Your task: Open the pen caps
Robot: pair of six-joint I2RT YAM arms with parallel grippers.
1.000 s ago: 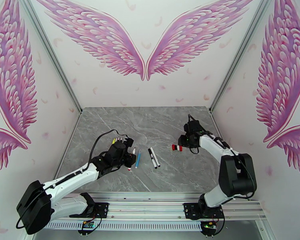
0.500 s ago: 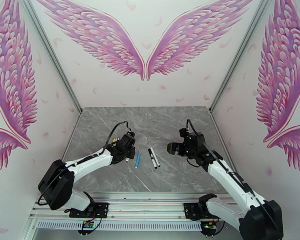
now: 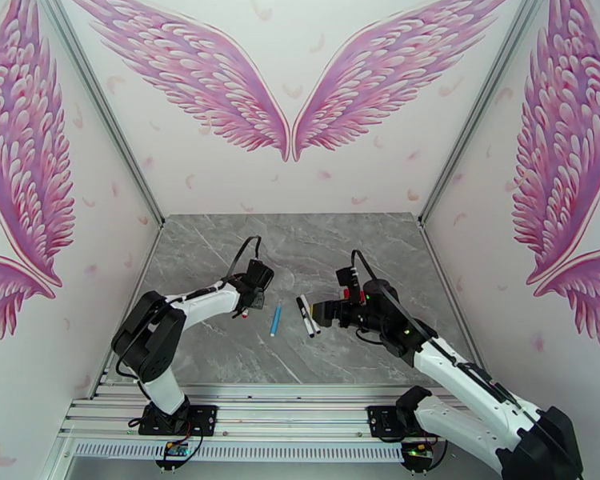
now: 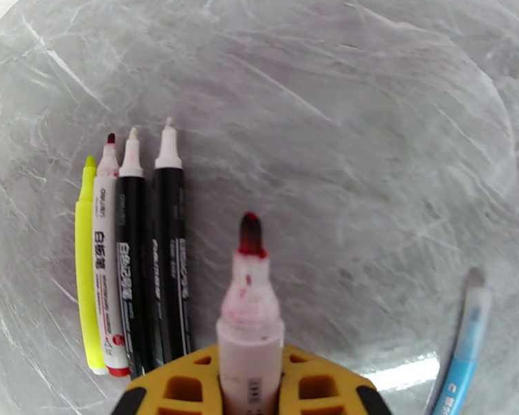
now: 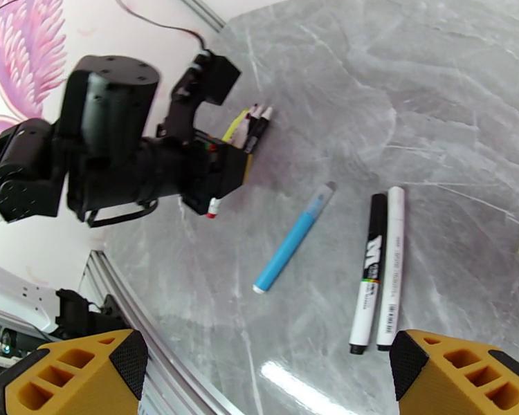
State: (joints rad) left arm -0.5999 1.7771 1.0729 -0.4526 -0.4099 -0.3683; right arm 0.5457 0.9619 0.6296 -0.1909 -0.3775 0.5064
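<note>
I will next lower my left gripper to the bare tabletop below, beside the end black pen, and release the white-barrelled pen (image 4: 249,306) alongside the row.
My left gripper (image 4: 249,385) is shut on a white-barrelled pen (image 4: 249,306) whose bare red tip points forward. Just ahead on the left, a row of uncapped pens (image 4: 131,257) lies side by side: one yellow, one white with red, two black. In the top view this left gripper (image 3: 250,298) sits at the table's left-middle. My right gripper (image 5: 266,371) stands open and empty above a black pen (image 5: 369,271) and a white pen (image 5: 392,268), both capped. A blue pen (image 5: 292,238) lies between the arms. A small red cap (image 3: 349,294) lies beside the right wrist.
The grey marble table (image 3: 300,242) has bare room at the back and front. A metal rail (image 3: 300,410) runs along the near edge. Winged walls enclose the table on three sides. The left arm's dark wrist (image 5: 114,160) is close to the blue pen.
The right gripper opened, let go of the red cap and swung left to the black and white pens. The left arm carried its red-tipped pen back toward the row on the left.
</note>
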